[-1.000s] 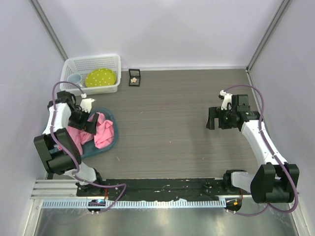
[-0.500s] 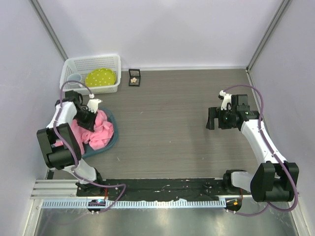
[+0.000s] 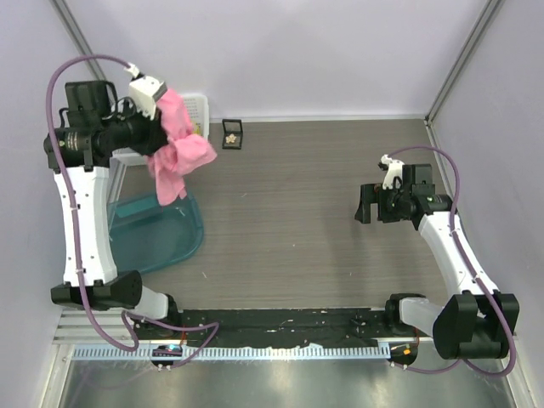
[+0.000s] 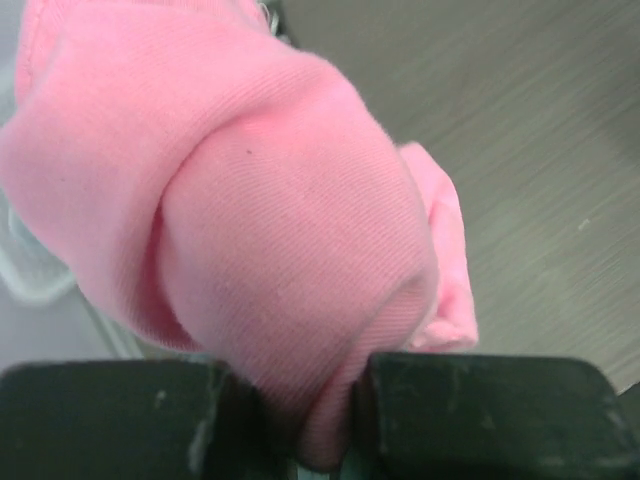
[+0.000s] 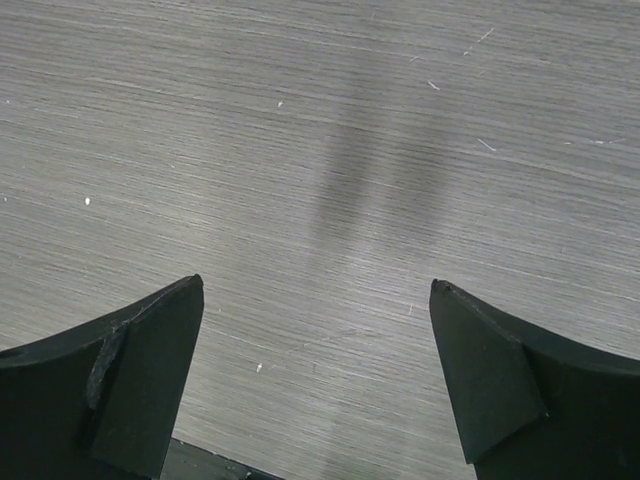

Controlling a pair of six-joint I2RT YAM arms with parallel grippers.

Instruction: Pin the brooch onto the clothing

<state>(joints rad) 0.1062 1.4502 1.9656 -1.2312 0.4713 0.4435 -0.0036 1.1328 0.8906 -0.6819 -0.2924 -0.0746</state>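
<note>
I will carry the pink clothing to the right in the top view with my left gripper next, then let it drop onto the table.
The pink clothing [image 3: 177, 153] hangs bunched in the air above the table's far left, over the teal tub. My left gripper [image 3: 160, 134] is shut on a fold of it. In the left wrist view the pink clothing [image 4: 270, 230] fills most of the frame, pinched between the two black fingers [image 4: 480, 415]. The brooch [image 3: 231, 135] is a tiny pale ornament inside a small black box [image 3: 232, 126] at the back of the table. My right gripper [image 3: 365, 205] stands open over bare table at the right; the right wrist view shows its fingertips [image 5: 160, 350] wide apart with nothing between them.
A teal tub [image 3: 153, 234] lies at the left, below the hanging shirt. A white basket [image 3: 197, 106] stands at the back left, mostly hidden by the left arm. Walls close the table at the back and both sides.
My left gripper shut on the pink clothing in the teal tub and has lifted it up and toward the back. The right arm has not moved.
</note>
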